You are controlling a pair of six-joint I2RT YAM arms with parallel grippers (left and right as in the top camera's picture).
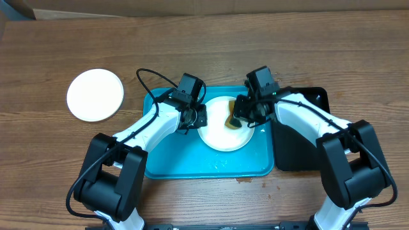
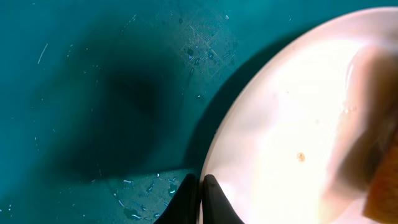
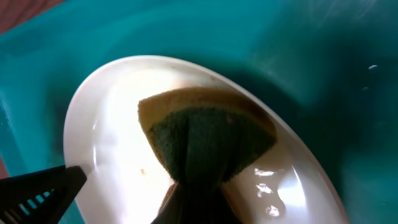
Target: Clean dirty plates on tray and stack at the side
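Note:
My right gripper needs to lift the sponge (image 1: 231, 119) off the plate, carry it over to the black tray (image 1: 295, 144), which is to the right of my right gripper in the overhead view, and go down to release it.
A white plate (image 1: 223, 137) lies in the turquoise tray (image 1: 172, 160). My left gripper (image 1: 199, 119) sits at the plate's left edge, shut on its rim. In the left wrist view the black fingertips (image 2: 211, 190) pinch the edge of the plate (image 2: 286, 137) over the wet tray (image 2: 93, 93). My right gripper (image 1: 239, 121) is shut on a green and yellow sponge (image 1: 231, 119) pressed onto the plate's upper right part. The right wrist view shows the sponge (image 3: 205, 137) bent on the plate (image 3: 112, 124). A second white plate (image 1: 95, 94) rests on the table at the left.
A black tray (image 1: 295, 150) lies against the turquoise tray's right side, under my right arm. Water drops (image 2: 146, 186) dot the tray floor near the left fingers. Wooden table surrounds both trays.

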